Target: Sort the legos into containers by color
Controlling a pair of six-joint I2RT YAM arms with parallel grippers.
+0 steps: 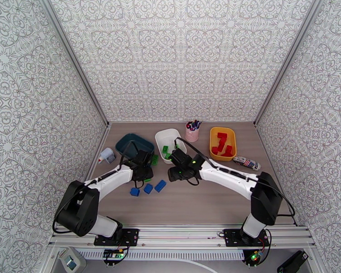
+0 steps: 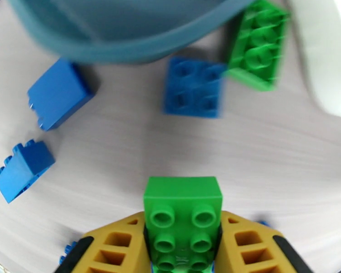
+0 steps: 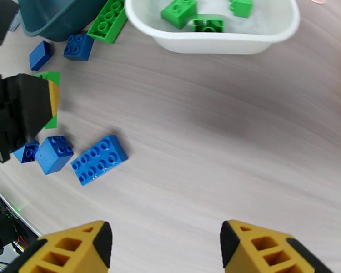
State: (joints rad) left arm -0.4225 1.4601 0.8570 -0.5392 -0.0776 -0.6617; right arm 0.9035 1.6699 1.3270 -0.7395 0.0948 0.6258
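Note:
My left gripper rises outward over the middle of the white tub (image 3: 207,42) next and releases the matching lego, since the tub, already holding green legos, lies outward.
My left gripper (image 2: 183,233) is shut on a green lego (image 2: 183,210), held just above the table, in front of the dark teal tub (image 2: 125,28). Three blue legos (image 2: 194,86) and a long green one (image 2: 258,44) lie by that tub. More blue legos (image 3: 99,159) lie beside the left gripper (image 1: 145,177). My right gripper (image 3: 166,244) is open and holds nothing, above bare table short of the white tub (image 3: 207,42), which holds green legos (image 3: 179,10). The yellow tub (image 1: 212,137) holds red legos (image 1: 223,143).
A pink cup of pens (image 1: 192,131) stands between the white and yellow tubs. A printed can (image 1: 246,163) lies right of the yellow tub, and a small white object (image 1: 107,155) lies left of the teal tub. Patterned walls close in the table.

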